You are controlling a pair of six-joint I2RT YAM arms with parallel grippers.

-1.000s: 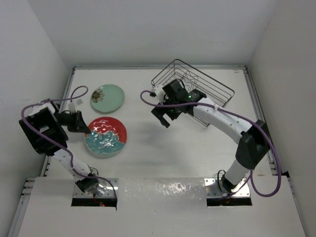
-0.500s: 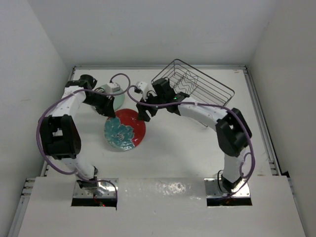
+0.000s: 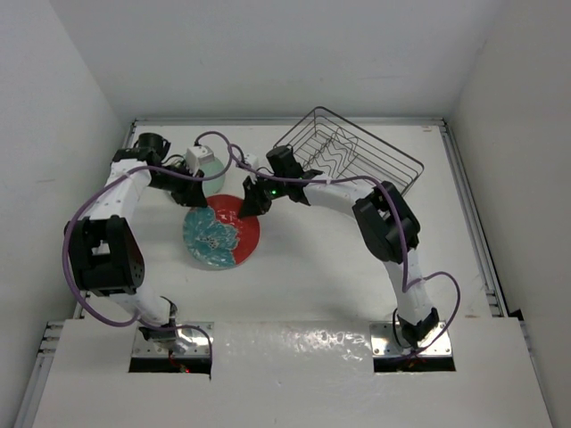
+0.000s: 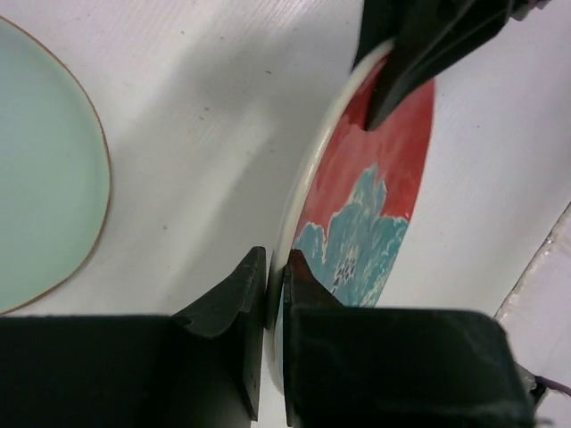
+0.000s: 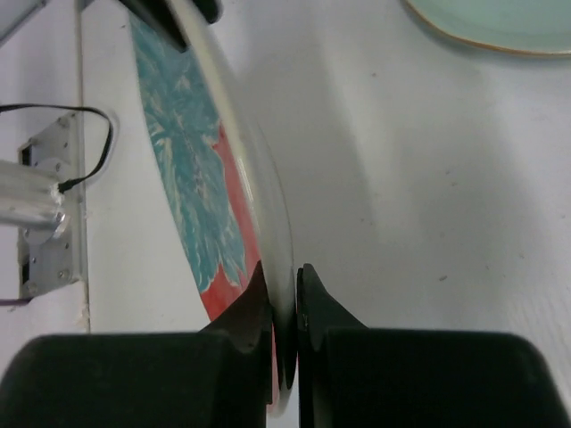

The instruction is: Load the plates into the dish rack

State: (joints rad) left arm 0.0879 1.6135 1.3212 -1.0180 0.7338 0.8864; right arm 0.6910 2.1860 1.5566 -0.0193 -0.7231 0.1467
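The far wire slots stand empty, so next my right gripper carries the red-rimmed plate up and outward over the dish rack (image 3: 357, 153). Then it lowers the plate into the slots and releases it.
The red-rimmed plate (image 3: 221, 234) with a teal centre is tilted up on edge off the table, held at two opposite sides of its rim. My left gripper (image 3: 198, 198) is shut on one side of the rim (image 4: 294, 234), jaws pinching it (image 4: 275, 267). My right gripper (image 3: 248, 203) is shut on the other side, fingers either side of the edge (image 5: 284, 276). The pale mint plate (image 3: 214, 175) lies flat behind, partly hidden by the left arm; it also shows in the wrist views (image 4: 45, 214) (image 5: 500, 22). The dish rack (image 3: 357, 153) stands at the back right.
White walls close in on the left, back and right. The left arm's purple cable (image 3: 219, 143) loops over the mint plate. A raised rail (image 3: 471, 214) runs along the table's right edge.
The right arm reached left from the rack and its jaws closed on the red plate's rim. The left arm lifted the plate from the table and swung it toward the middle.
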